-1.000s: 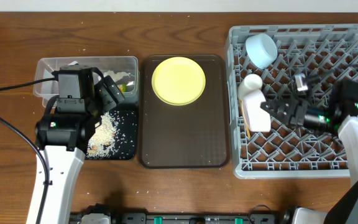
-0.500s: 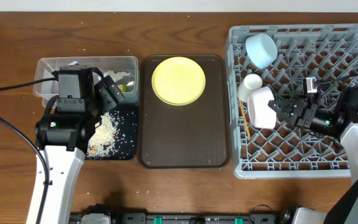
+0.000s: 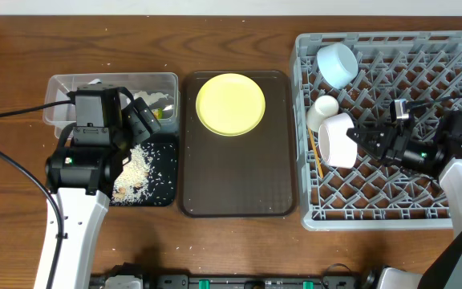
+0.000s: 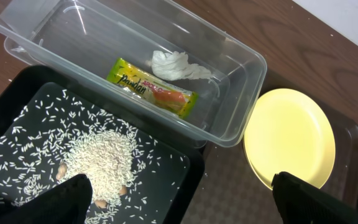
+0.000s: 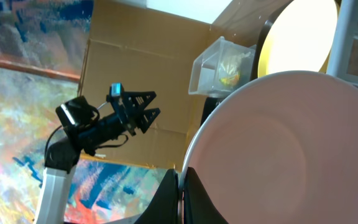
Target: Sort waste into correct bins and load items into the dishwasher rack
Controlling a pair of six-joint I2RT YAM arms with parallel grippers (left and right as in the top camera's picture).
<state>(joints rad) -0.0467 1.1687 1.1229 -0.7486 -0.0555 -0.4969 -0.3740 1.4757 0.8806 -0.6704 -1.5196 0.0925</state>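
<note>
The bowl in my right gripper should go down next toward the rack's edge by the brown tray, as slots are free beside the white cup.
My right gripper (image 3: 361, 138) is shut on the rim of the pale pinkish-white bowl (image 3: 337, 140), holding it on edge over the left part of the grey dishwasher rack (image 3: 375, 218). In the right wrist view the bowl (image 5: 291, 149) fills the lower right of the frame, its rim pinched in the right gripper (image 5: 182, 193). A light blue bowl (image 3: 337, 64) and a small white cup (image 3: 325, 107) lie in the rack. The yellow plate (image 3: 230, 104) sits on the brown tray (image 3: 239, 189). My left gripper (image 4: 182, 200) hangs open over the black tray (image 4: 185, 180) of rice (image 4: 98, 158). The tissue (image 4: 176, 65) and wrapper (image 4: 152, 93) lie in the clear tub (image 4: 241, 93).
The clear tub (image 3: 62, 92) and black tray (image 3: 165, 189) stand side by side left of the brown tray. A thin wooden chopstick (image 3: 317, 156) shows in the rack beside the held bowl. A black cable (image 3: 6, 112) runs across the table at the left.
The right gripper has kept the pinkish bowl on its edge and drawn back a little to the right. The left arm has not moved.
</note>
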